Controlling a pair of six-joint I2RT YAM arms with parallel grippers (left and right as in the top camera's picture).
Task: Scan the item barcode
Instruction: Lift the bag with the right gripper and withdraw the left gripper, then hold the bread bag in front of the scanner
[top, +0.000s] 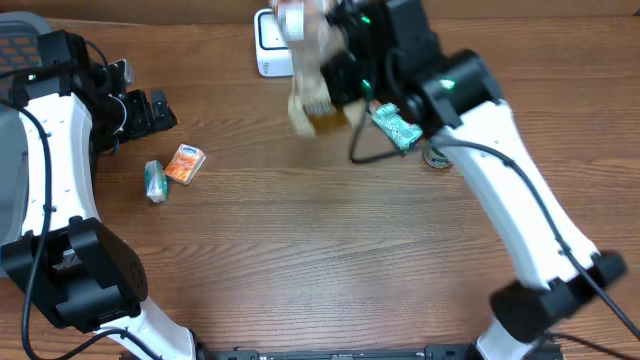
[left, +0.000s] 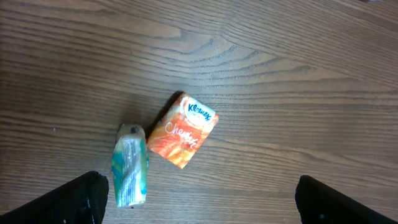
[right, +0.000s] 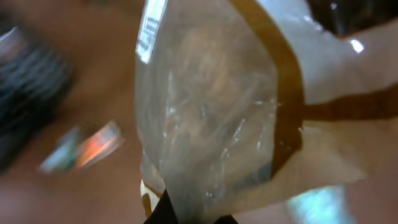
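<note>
The wood before the teal packet under my arm is bare, so my right gripper should next swing past the scanner box (top: 268, 45), then go back and down there to let go.
The item in hand is a clear plastic bag with brown trim (top: 308, 85), blurred, hanging from my right gripper (top: 345, 75), which is shut on it. It hangs just right of the white scanner box (top: 268, 45) at the table's back edge. In the right wrist view the bag (right: 211, 106) fills the frame above the dark fingertips (right: 168, 211); a white label (right: 148, 28) shows at its top left, too blurred to read. My left gripper (top: 155, 112) is open above an orange Kleenex pack (left: 183, 129) and a teal pack (left: 129, 165), its jaws wide apart and holding nothing.
Another teal packet (top: 397, 127) and a small round object (top: 437, 157) lie under the right arm. A grey basket edge (top: 18, 40) shows at the far left. The orange pack (top: 185, 163) and teal pack (top: 155, 181) lie side by side on the wood.
</note>
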